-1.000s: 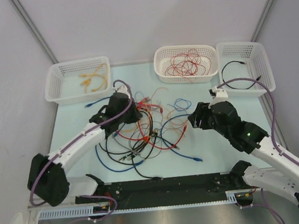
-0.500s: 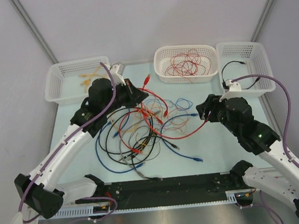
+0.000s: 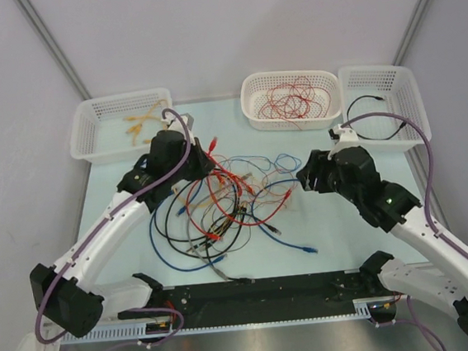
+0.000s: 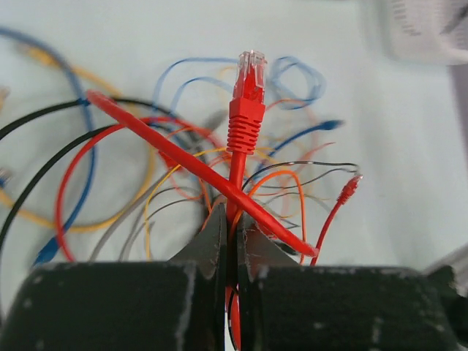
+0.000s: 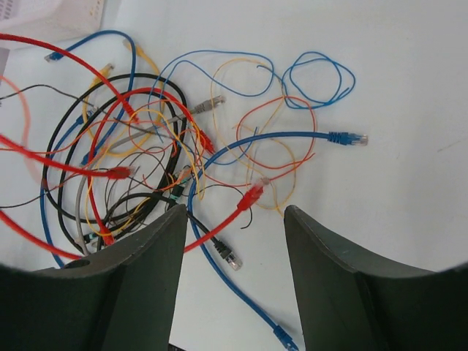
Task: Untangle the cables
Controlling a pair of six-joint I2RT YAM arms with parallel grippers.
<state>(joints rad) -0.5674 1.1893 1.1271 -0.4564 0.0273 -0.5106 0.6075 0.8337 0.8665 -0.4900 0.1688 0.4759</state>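
The thick red cable hangs above the tangle, so my left gripper should move down and to the left in the top view, over the black loops (image 3: 172,218) (image 4: 50,155).
The cables (image 3: 220,206) lie in a loose tangle of red, orange, yellow, blue and black loops on the pale table, left of centre. My left gripper (image 3: 202,155) hovers over the tangle's far left part. In the left wrist view it (image 4: 232,219) is shut on a thick red cable, whose red plug (image 4: 247,110) sticks up past the fingertips. My right gripper (image 3: 307,177) hangs at the tangle's right side. Seen from its wrist, it (image 5: 234,212) stands open above a red plug (image 5: 251,196) and a blue cable (image 5: 292,134), holding nothing.
Three white baskets line the far edge: the left one (image 3: 90,144) holds yellow-orange cables, the middle one (image 3: 251,99) red cables, the right one (image 3: 408,92) a black cable. A blue plug (image 3: 309,250) lies near the front. The black base rail (image 3: 254,294) runs along the near edge.
My left gripper lifted the red cable out of the pile toward the back, then came slightly forward and left. The right gripper swung right and returned, still open. The red strand has slackened.
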